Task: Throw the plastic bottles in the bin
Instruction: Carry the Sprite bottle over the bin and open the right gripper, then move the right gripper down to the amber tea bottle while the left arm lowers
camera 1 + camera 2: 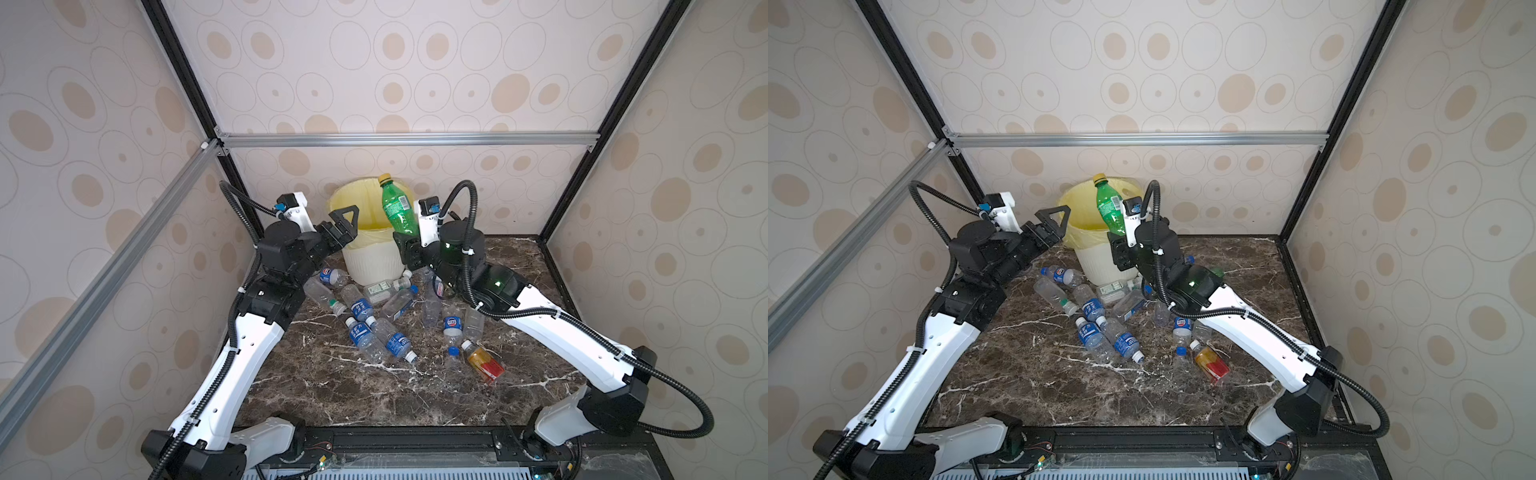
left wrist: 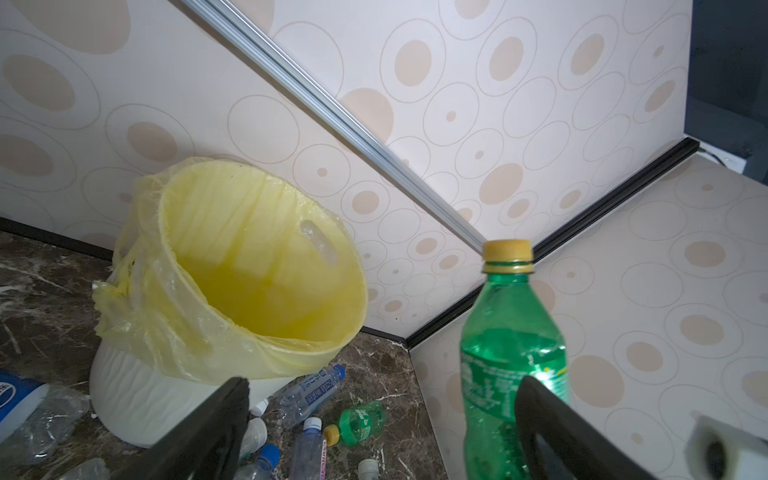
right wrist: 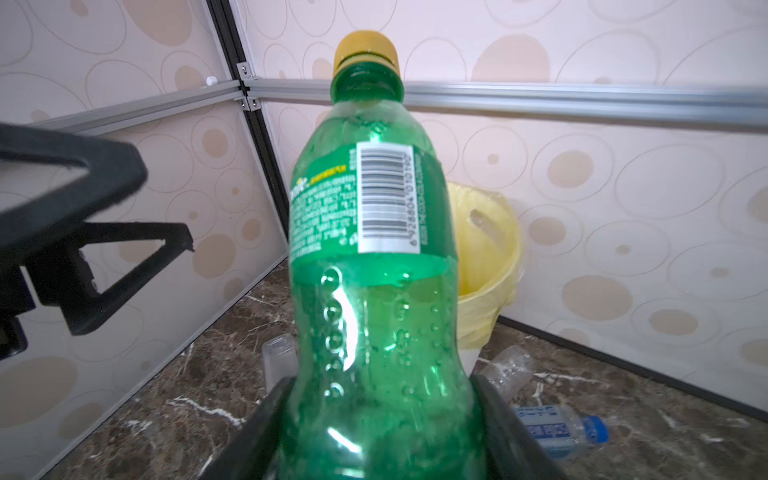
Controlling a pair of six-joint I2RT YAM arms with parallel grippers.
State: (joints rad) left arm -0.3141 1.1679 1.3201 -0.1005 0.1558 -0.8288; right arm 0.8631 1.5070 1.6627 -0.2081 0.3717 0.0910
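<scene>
The right gripper rises next, carries the green bottle outward over the yellow-lined opening [image 1: 365,211] [image 3: 477,260] and releases it, since the bottle is still short of the bin.
My right gripper [image 1: 405,245] [image 3: 382,386] is shut on the lower body of a green bottle with a yellow cap [image 1: 397,208] [image 1: 1111,208] [image 3: 374,249], held upright beside the bin's right rim. The bin [image 1: 370,266] [image 1: 1096,262] [image 2: 124,395] is cream-white with a yellow bag and stands at the back. At its left rim my left gripper [image 1: 343,226] [image 1: 1050,224] [image 2: 382,395] stands open and empty, with the green bottle [image 2: 511,332] just beyond one finger. Several clear bottles with blue labels [image 1: 365,328] lie on the table in front of the bin.
An amber bottle with a red label [image 1: 484,363] [image 1: 1212,361] lies at the right of the pile. A small green bottle [image 2: 361,424] lies near the bin's base. Patterned walls and aluminium frame bars [image 1: 407,139] close in the dark marble table [image 1: 332,395].
</scene>
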